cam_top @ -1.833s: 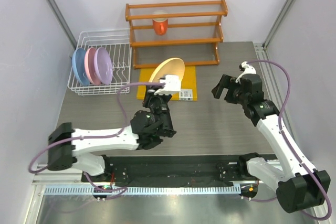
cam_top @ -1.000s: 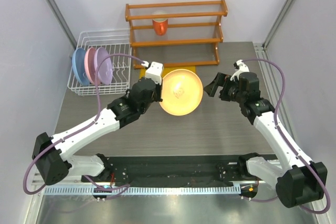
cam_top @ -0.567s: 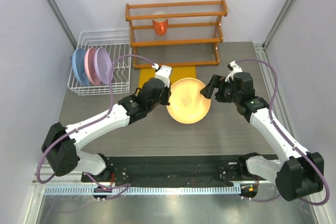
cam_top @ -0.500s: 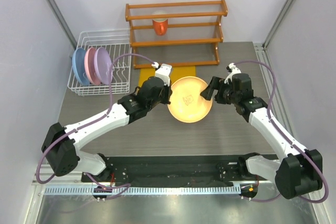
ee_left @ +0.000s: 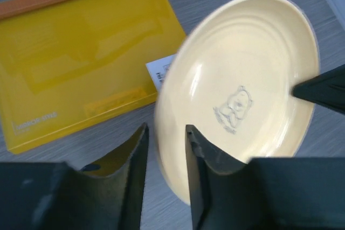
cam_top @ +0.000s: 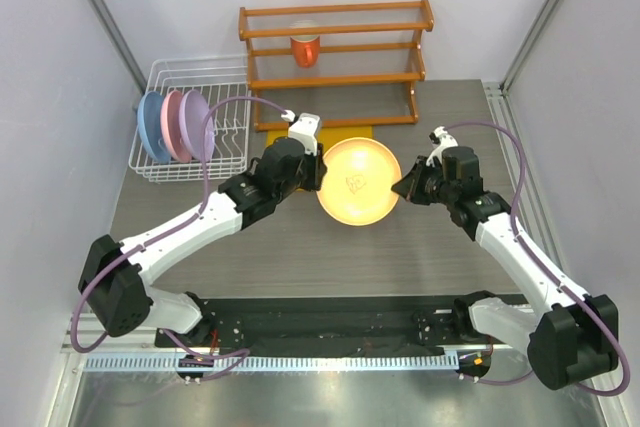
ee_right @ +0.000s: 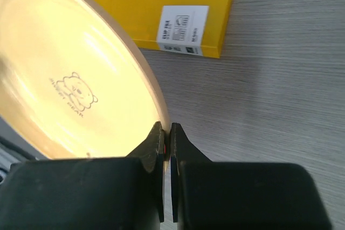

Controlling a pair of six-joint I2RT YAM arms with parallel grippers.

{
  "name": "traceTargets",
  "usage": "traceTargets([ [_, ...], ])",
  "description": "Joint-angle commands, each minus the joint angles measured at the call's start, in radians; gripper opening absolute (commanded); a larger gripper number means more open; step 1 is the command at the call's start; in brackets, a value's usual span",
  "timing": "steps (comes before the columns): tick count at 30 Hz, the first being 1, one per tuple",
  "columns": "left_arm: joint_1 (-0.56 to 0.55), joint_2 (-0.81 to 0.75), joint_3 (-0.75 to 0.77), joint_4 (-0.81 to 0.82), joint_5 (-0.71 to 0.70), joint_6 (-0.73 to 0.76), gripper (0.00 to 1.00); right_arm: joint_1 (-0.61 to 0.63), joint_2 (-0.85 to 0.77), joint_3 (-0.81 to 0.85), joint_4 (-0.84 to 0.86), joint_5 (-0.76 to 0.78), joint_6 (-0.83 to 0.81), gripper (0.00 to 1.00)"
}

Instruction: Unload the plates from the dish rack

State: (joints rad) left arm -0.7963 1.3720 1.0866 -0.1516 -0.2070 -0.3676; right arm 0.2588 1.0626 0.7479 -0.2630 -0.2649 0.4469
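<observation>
The robot's right gripper next needs to go over to bare tabletop (cam_top: 420,213) (ee_right: 291,57) beside the flat yellow box, to its right in the top view, then lower the plate and let go of it.
A peach-orange plate (cam_top: 358,182) hangs tilted above the table between both arms. My right gripper (cam_top: 400,190) is shut on its right rim; in the right wrist view the fingers (ee_right: 166,127) pinch the plate (ee_right: 64,79) edge. My left gripper (cam_top: 318,169) stands open around the left rim. In the left wrist view its jaws (ee_left: 166,129) straddle the plate (ee_left: 242,95) with a gap beside the rim. The white wire dish rack (cam_top: 232,152) at the back left holds a light blue plate (cam_top: 152,127), a pink plate (cam_top: 175,125) and a lilac plate (cam_top: 198,124) on edge.
A yellow flat box (cam_top: 350,133) with a white label lies under the plate, in front of the orange wooden shelf rack (cam_top: 335,77). An orange cup (cam_top: 305,49) stands on that shelf. Grey walls close in both sides.
</observation>
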Motion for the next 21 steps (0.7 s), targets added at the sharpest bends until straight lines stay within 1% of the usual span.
traceTargets([
  [1,0.005,-0.022,0.042,0.015,-0.029,-0.027,0.48,-0.019,-0.012,0.05,-0.042,0.14,0.018,0.01],
  [2,0.003,-0.022,0.041,0.008,-0.046,-0.025,0.56,-0.027,-0.01,0.056,-0.053,0.159,0.016,0.01],
  [3,0.005,-0.022,0.039,-0.003,-0.06,-0.021,0.66,-0.036,-0.01,0.067,-0.064,0.18,0.012,0.01],
  [5,0.006,-0.021,0.038,-0.016,-0.113,-0.005,0.72,-0.07,0.007,0.076,-0.09,0.196,0.007,0.01],
  [8,0.017,-0.013,0.038,-0.035,-0.147,0.018,0.74,-0.121,0.036,0.085,-0.108,0.22,0.001,0.01],
  [9,0.022,-0.013,0.038,-0.046,-0.158,0.021,0.77,-0.133,0.045,0.088,-0.114,0.227,0.004,0.01],
  [12,0.049,-0.013,0.027,-0.054,-0.157,0.027,0.81,-0.187,0.088,0.102,-0.131,0.256,0.001,0.01],
  [14,0.087,-0.013,0.018,-0.054,-0.128,0.018,0.87,-0.225,0.118,0.107,-0.139,0.256,-0.002,0.01],
  [15,0.101,-0.013,0.015,-0.06,-0.105,-0.002,0.99,-0.272,0.146,0.11,-0.142,0.251,-0.002,0.01],
  [18,0.147,-0.008,0.007,-0.074,-0.077,-0.017,0.99,-0.34,0.21,0.113,-0.143,0.214,-0.002,0.01],
  [21,0.184,-0.014,-0.01,-0.074,-0.071,-0.033,0.99,-0.378,0.25,0.113,-0.14,0.196,-0.004,0.01],
])
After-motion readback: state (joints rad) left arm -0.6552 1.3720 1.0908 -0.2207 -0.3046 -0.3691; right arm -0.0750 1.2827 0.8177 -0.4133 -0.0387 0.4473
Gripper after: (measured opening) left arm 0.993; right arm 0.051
